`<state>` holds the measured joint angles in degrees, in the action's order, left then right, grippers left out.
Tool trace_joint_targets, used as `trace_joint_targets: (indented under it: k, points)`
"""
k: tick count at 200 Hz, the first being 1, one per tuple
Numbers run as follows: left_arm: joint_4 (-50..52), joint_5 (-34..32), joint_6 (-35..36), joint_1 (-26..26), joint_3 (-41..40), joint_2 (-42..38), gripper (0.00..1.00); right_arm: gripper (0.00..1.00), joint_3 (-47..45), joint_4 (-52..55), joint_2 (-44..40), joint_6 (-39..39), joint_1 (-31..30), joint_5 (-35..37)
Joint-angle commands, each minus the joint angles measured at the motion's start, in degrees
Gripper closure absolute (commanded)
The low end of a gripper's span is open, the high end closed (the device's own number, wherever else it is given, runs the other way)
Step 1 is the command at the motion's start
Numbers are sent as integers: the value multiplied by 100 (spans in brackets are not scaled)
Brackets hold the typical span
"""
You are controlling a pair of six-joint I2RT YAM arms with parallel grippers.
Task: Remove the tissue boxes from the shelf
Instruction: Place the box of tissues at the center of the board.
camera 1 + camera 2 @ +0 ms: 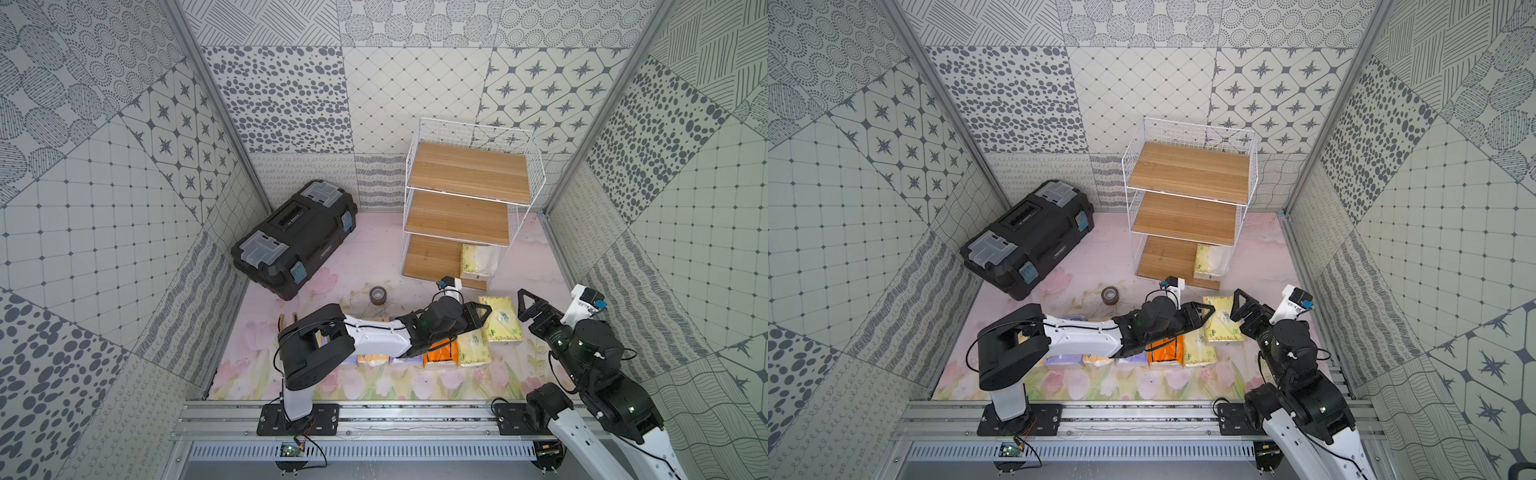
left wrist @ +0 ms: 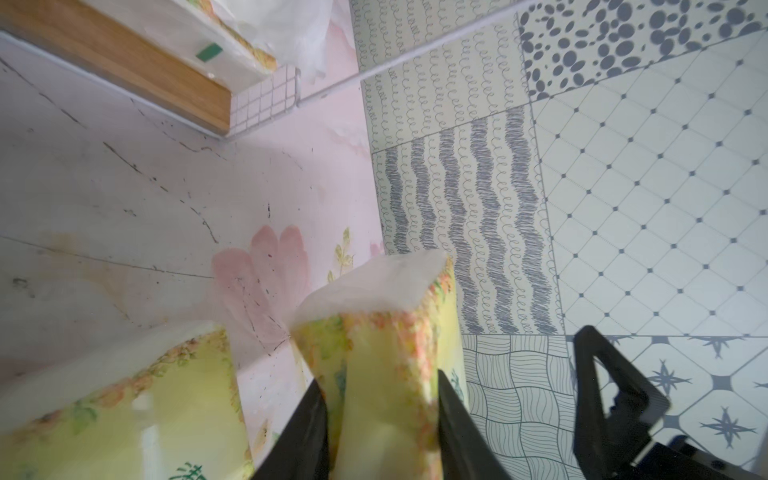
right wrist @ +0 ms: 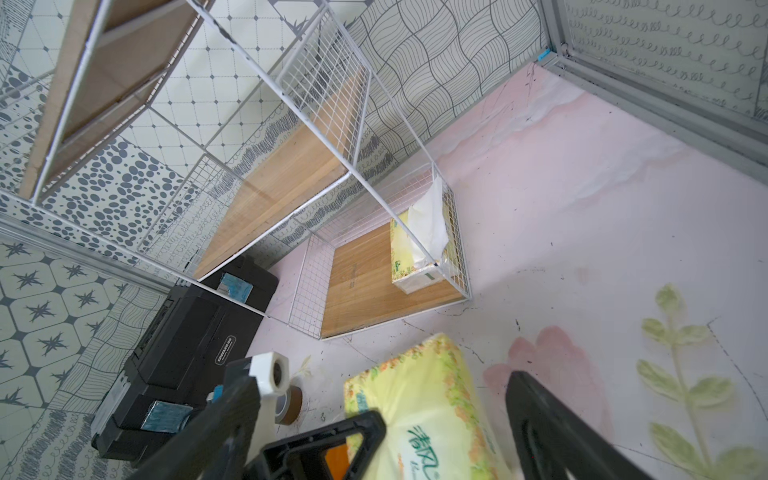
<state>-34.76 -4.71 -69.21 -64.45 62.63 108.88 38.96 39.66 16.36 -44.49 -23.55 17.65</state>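
Observation:
The spot on the floor point(image 1: 507, 353) beside the row's last yellow-green box is bare, so my left gripper should go back and down next and release the tissue box there.
My left gripper point(image 1: 478, 314) point(image 1: 1204, 312) point(image 2: 380, 436) is shut on a pale yellow-green tissue box point(image 1: 500, 322) point(image 1: 1225, 326) point(image 2: 386, 357) point(image 3: 432, 399), low over the floor in front of the shelf point(image 1: 469, 170) point(image 1: 1187, 174) point(image 3: 291, 166). Just right of that box, my right gripper point(image 1: 525, 311) point(image 1: 1239, 307) stands open and holds nothing. Another pale yellow-green tissue box point(image 1: 478, 262) point(image 1: 1210, 262) point(image 3: 419, 249) lies on the shelf's bottom board, against the right wire side. The two upper boards are bare. Several more boxes, one of them bright orange point(image 1: 440, 353), form a row on the floor, partly hidden under my left arm.
A big black toolbox point(image 1: 295, 239) point(image 1: 1025, 237) stands at the back left. A small brown tape roll point(image 1: 377, 295) point(image 1: 1109, 296) lies on the pink floral floor between the toolbox and the shelf. Patterned walls close in on three sides.

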Motion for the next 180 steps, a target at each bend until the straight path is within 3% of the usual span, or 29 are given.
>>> trace_joint_targets:
  k: [1,105,180]
  points:
    - [592,-381,200,-319,756,665,83,4,13,-178,-146,44,-11,169]
    - [2441,-1172,-129,-687,2281,1778,83,4,-283,-153,-374,-206,-9,81]
    - [2381,-1703,156,-709,2006,1251,42,4,-380,-116,-397,-297,-12,55]
